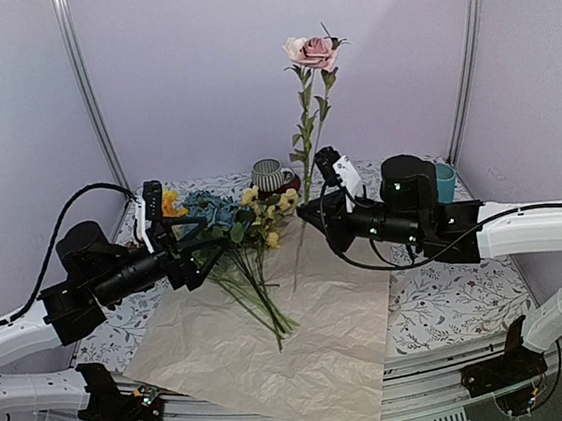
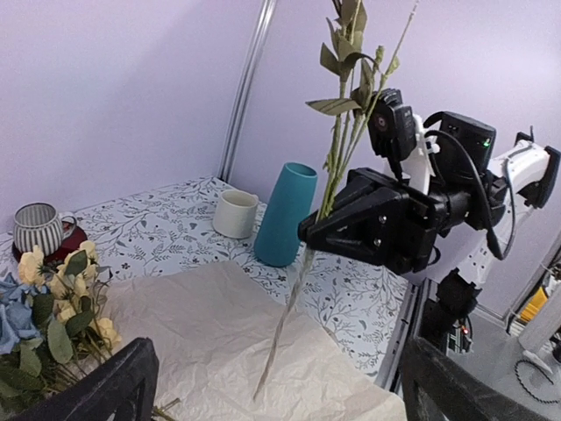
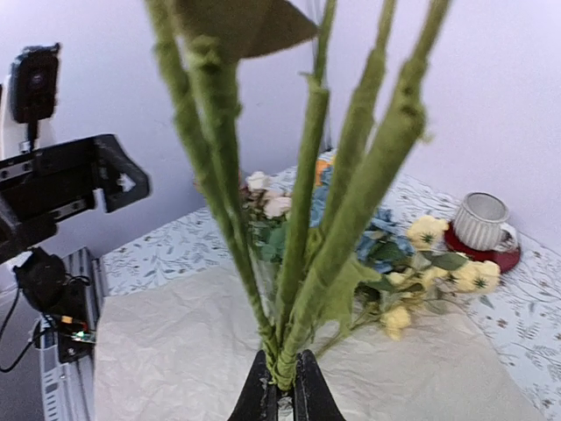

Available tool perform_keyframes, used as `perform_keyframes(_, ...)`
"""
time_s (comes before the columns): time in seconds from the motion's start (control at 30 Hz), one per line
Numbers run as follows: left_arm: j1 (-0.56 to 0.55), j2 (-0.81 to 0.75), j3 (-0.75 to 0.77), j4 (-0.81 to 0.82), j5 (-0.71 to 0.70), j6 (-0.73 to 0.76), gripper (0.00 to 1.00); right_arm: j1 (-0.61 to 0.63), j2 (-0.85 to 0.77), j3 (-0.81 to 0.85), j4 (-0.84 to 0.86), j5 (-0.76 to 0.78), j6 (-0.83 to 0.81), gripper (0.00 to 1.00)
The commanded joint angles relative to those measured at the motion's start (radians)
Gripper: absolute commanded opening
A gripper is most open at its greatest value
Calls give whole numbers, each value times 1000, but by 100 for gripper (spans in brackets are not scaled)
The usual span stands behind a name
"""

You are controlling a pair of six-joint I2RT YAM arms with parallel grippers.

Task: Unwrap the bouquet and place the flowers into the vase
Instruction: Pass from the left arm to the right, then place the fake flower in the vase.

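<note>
Next, the right gripper rises over the teal vase's opening (image 1: 444, 167), then lowers the rose's stem in and releases it, since the stem hangs far below the gripper's fingers.
The peach paper (image 1: 275, 342) of the bouquet lies spread flat on the table, with most of the flowers (image 1: 243, 230) lying across its far left part. My right gripper (image 1: 315, 217) is shut on the green stem of one tall pink rose (image 1: 313, 52) and holds it upright above the paper; in the right wrist view the fingers (image 3: 263, 390) pinch the stem bundle (image 3: 302, 289). My left gripper (image 1: 187, 251) stands open beside the lying flowers, nothing between its fingers (image 2: 114, 386). The teal vase (image 2: 285, 213) stands behind the right arm, partly hidden in the top view (image 1: 446, 181).
A cream mug (image 2: 237, 213) stands next to the vase. A striped grey cup (image 1: 270, 174) on a red coaster is at the back centre. The table has a leaf-patterned cloth (image 1: 451, 298). Metal frame posts stand at the back corners.
</note>
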Motion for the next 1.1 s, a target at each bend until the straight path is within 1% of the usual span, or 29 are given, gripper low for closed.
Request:
perform_keyframes(0.0,-1,-19,-8,-45,-74,-8,98,-82,-69,63,-163,142,-47,2)
perform_keyframes(0.17,2,-28,-15,-58,-82,-9,98,-171,-139,143,-260,239,-91,2)
perform_keyframes(0.4,3,-16,-19,-51,-69,-15,98,-265,-220,245,-317,403,-193,3)
perform_keyframes(0.47,3,-14,-20,-53,-69,-15,98,-272,-244,294,-324,482,-228,3)
perform_keyframes(0.53,4,-11,-20,-51,-70,-16,98,-286,-250,326,-340,624,-275,2)
perform_keyframes(0.63,4,4,-22,-37,-63,-19,98,-327,-256,361,-371,730,-326,2)
perform_keyframes(0.8,4,46,-10,-17,-42,-22,98,-389,-295,366,-413,755,-330,2)
perform_keyframes(0.93,4,65,-3,-18,-47,-27,97,-416,-311,348,-466,697,-278,2)
perform_keyframes(1.07,4,63,-4,-18,-47,-31,96,-440,-306,292,-463,652,-221,2)
